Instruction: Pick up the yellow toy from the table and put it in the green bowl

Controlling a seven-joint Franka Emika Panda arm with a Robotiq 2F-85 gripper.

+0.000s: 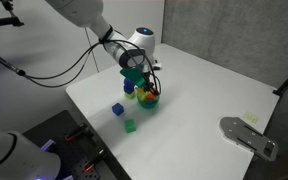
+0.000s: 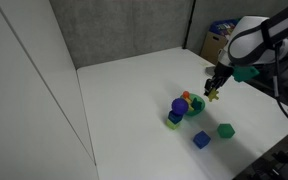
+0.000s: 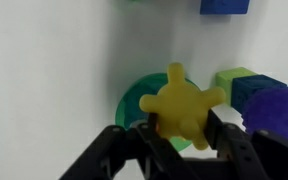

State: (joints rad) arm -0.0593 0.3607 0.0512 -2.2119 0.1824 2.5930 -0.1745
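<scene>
My gripper moves outward and down to the open middle of the green bowl (image 2: 197,106) (image 3: 132,103) next, as the bowl lies below and outward. It then releases the toy inside the bowl's rim.
My gripper (image 3: 179,128) is shut on the yellow toy (image 3: 181,102), a star-like knobby piece held between both fingers. The green bowl (image 3: 132,103) lies right beneath it in the wrist view, partly hidden by the toy. In both exterior views the gripper (image 1: 136,80) (image 2: 215,87) hangs just above the cluster of toys, with the yellow toy (image 2: 212,96) at its tips. The green bowl (image 2: 197,106) (image 1: 150,101) sits among that cluster and is partly hidden.
A purple and blue stack (image 2: 177,107) stands beside the bowl, and other small coloured pieces lie in it. A blue cube (image 2: 201,140) (image 1: 118,109) and a green cube (image 2: 225,130) (image 1: 130,126) lie loose on the white table. A grey metal plate (image 1: 249,137) lies near the table's edge.
</scene>
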